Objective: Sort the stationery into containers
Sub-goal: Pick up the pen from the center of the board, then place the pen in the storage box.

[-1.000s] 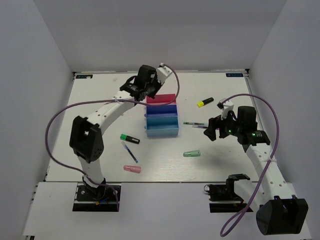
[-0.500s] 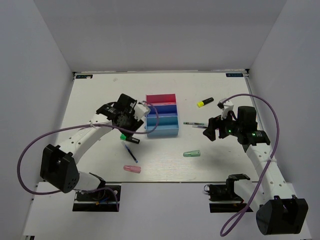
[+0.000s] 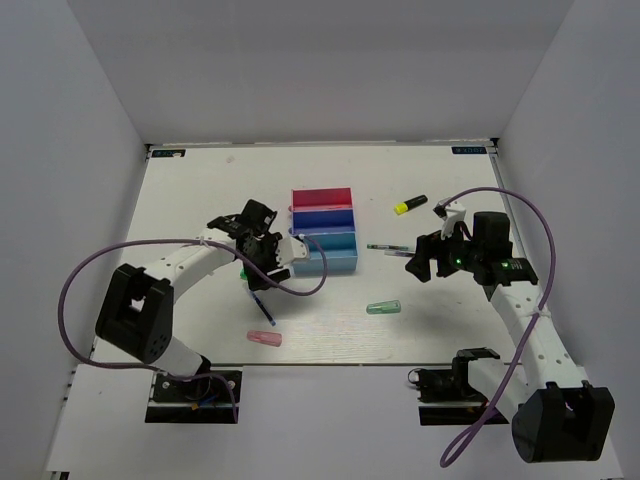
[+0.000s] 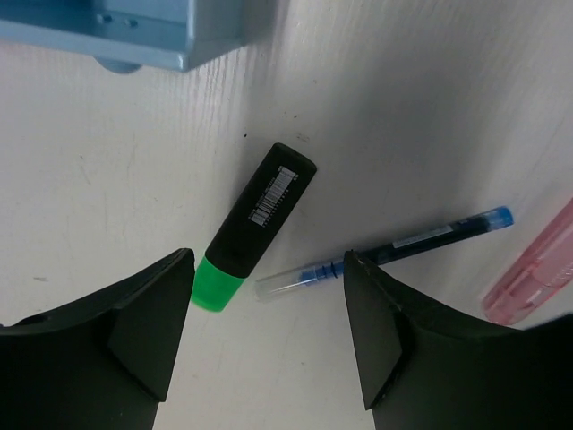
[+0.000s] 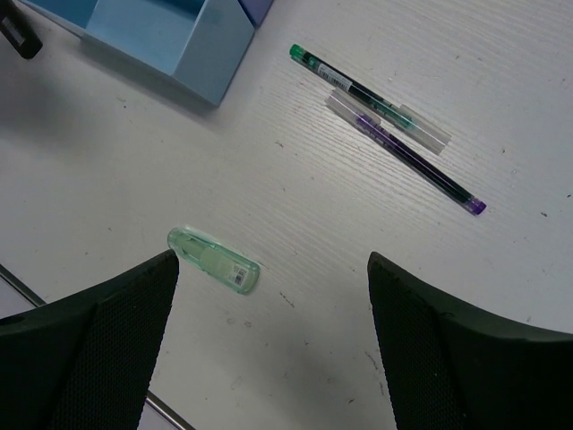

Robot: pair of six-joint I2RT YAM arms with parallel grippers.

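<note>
I will lower my open left gripper next onto the black body of the green-capped highlighter (image 4: 255, 224), which is below it, because there is bare table on both sides of that body for both fingers.
Three joined containers stand mid-table: magenta-red (image 3: 322, 197), dark blue (image 3: 322, 218) and light blue (image 3: 327, 252). My left gripper (image 3: 265, 262) hangs open just left of the light blue one. In the left wrist view, the left gripper (image 4: 267, 269) sits above the cap end of a green-capped highlighter (image 4: 255, 224) and the clear cap of a blue pen (image 4: 398, 248). A pink capsule (image 4: 533, 273) lies to their right. My right gripper (image 3: 425, 262) is open and empty, above bare table near a mint capsule (image 5: 213, 258). Beyond it lie a green pen (image 5: 354, 88) and a purple pen (image 5: 407, 154).
A yellow-capped highlighter (image 3: 409, 206) lies right of the trays, towards the back. The pink capsule (image 3: 264, 340) and the mint capsule (image 3: 383, 308) lie near the front edge of the white table. White walls close in the left, right and back.
My left arm swung from above the magenta-red container down to the table left of the light blue one, and its jaws opened. The right arm has stayed put.
</note>
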